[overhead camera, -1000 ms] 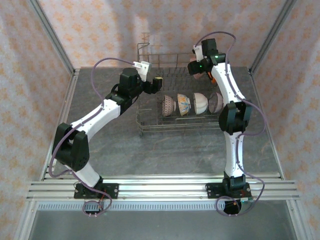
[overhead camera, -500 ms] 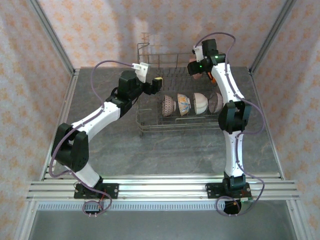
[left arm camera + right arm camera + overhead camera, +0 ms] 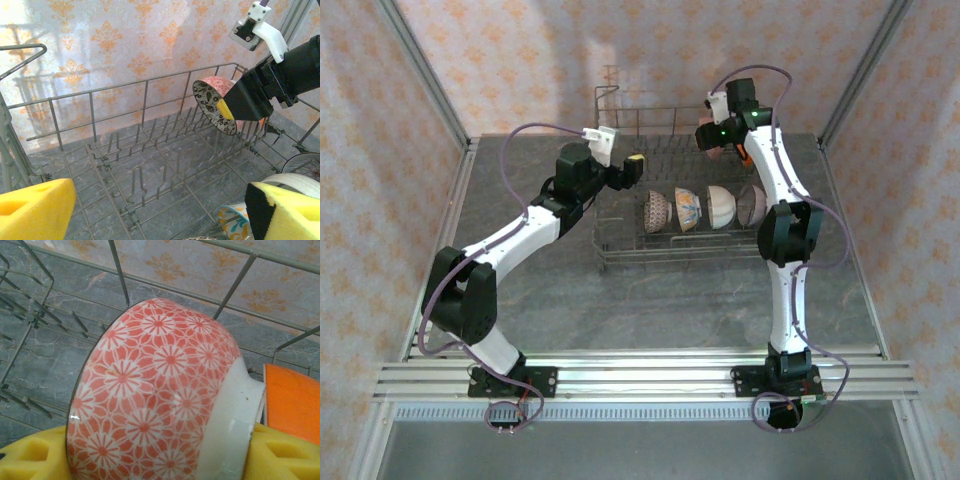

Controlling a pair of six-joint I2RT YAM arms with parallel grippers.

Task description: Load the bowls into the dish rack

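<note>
I should next lower my right gripper onto the dish rack's bare back wires below, away from the orange surface filling the next spot, and release the bowl.
The grey wire dish rack (image 3: 620, 225) stands at the back of the table. Several bowls stand on edge in its front row: a mauve patterned one (image 3: 656, 210), an orange-and-blue floral one (image 3: 688, 208), a white one (image 3: 721, 205) and one more (image 3: 752, 203). My right gripper (image 3: 716, 140) hangs over the rack's back right part, shut on a pink flower-patterned bowl (image 3: 160, 395) that is tilted on its side above the tines. My left gripper (image 3: 632, 170) is open over the rack's left part, its yellow pads (image 3: 35, 212) wide apart with only bare tines between them.
A bright orange surface (image 3: 292, 400) sits just right of the held bowl, against the rack's wire wall (image 3: 235, 287). The rack's raised corner loop (image 3: 608, 95) stands at the back left. Grey tabletop (image 3: 650, 300) lies open in front of the rack.
The left wrist has edged slightly to the left. The right gripper holds the pink bowl in the same place.
</note>
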